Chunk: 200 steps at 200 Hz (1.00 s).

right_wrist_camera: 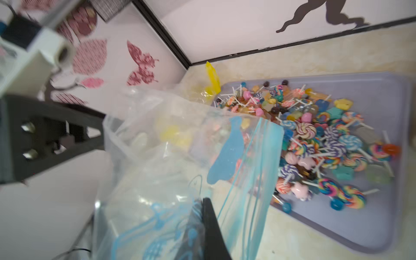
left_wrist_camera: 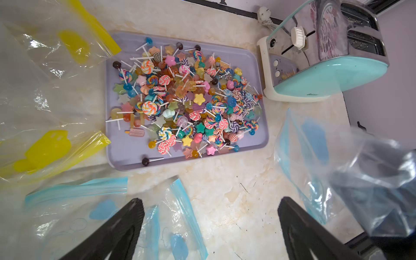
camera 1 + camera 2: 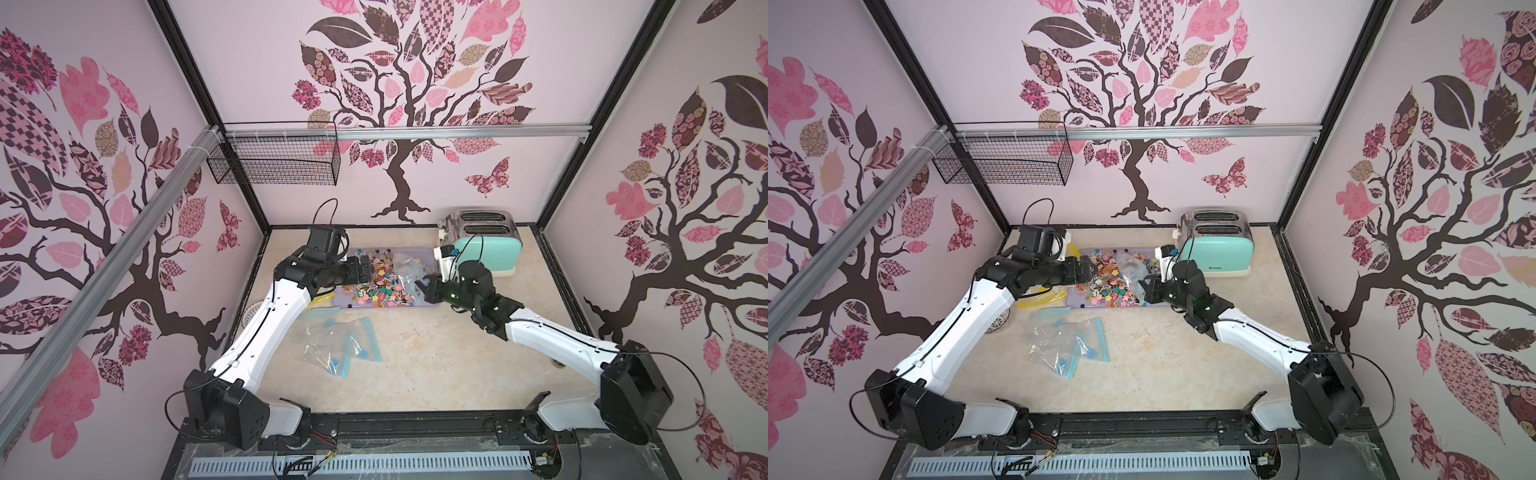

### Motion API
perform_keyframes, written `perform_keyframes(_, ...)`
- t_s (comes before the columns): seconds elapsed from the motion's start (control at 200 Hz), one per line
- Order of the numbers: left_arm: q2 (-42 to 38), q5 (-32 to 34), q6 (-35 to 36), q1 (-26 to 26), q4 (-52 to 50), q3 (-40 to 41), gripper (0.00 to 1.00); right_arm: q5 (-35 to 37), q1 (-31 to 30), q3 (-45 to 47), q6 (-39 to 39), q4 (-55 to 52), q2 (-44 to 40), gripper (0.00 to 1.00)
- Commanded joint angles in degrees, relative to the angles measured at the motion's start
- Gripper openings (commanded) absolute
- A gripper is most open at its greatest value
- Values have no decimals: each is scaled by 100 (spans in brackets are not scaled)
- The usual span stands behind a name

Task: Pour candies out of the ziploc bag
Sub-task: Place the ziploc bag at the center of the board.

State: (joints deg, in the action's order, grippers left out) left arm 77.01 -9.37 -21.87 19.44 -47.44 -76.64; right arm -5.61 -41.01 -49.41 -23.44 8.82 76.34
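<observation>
Next, my right gripper draws back and lowers to the bare tabletop before the tray's near edge (image 3: 422,325) (image 1: 303,245), which lies below and back from it, and releases the bag there.
The candies (image 3: 382,282) (image 3: 1106,286) lie heaped on a lavender tray (image 3: 430,302) at the back of the table. They are colourful (image 2: 186,101) (image 1: 315,139), many on thin white sticks. My right gripper (image 3: 423,286) (image 1: 201,202) is shut on a clear ziploc bag with a blue zip (image 3: 409,266) (image 3: 1129,266) (image 1: 180,157). The bag hangs over the tray's right part, its mouth toward the heap. My left gripper (image 3: 370,268) (image 2: 211,213) stands open and holds nothing, above the tray's left side. Whether the bag holds any candies is unclear.
Several blue-zip bags (image 3: 340,340) (image 2: 112,213) lie crumpled on the table in front of the tray. Yellow-zip bags (image 3: 1050,295) (image 2: 45,67) lie to its left. A mint toaster (image 3: 486,245) (image 2: 326,67) stands right of the tray. A wire basket (image 3: 274,162) hangs on the back rail.
</observation>
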Motion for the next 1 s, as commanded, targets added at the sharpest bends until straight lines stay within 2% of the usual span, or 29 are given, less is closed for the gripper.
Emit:
perform_keyframes(0.0,-373,-170,-157,5,459,340,98,2044,-564,220,1490,-1586,108,0)
perform_keyframes(0.085,-619,-36,-209,-17,493,462,98,2640,-843,222,1600,-1664,431,0)
perform_keyframes(0.275,-978,393,-202,-87,410,628,98,3099,-1246,138,1654,-1619,1057,0)
perform_keyframes(0.39,-1207,426,-228,-174,525,837,98,3083,-1463,32,1546,-1813,1288,13)
perform_keyframes(0.495,-1278,517,-196,-203,495,855,98,2926,-1563,138,1478,-1814,1318,28)
perform_keyframes(0.695,-1262,777,-211,-204,290,791,98,2460,-1608,308,1349,-1979,975,83)
perform_keyframes(0.74,-1255,875,-220,-202,248,769,98,2347,-1603,309,1321,-2068,787,99)
perform_keyframes(0.895,-1241,1323,-143,-219,174,578,98,1840,-1603,160,1190,-2552,-186,100)
perform_keyframes(0.995,-1237,1670,-44,-243,207,402,98,1889,-1604,-70,1058,-2926,-864,100)
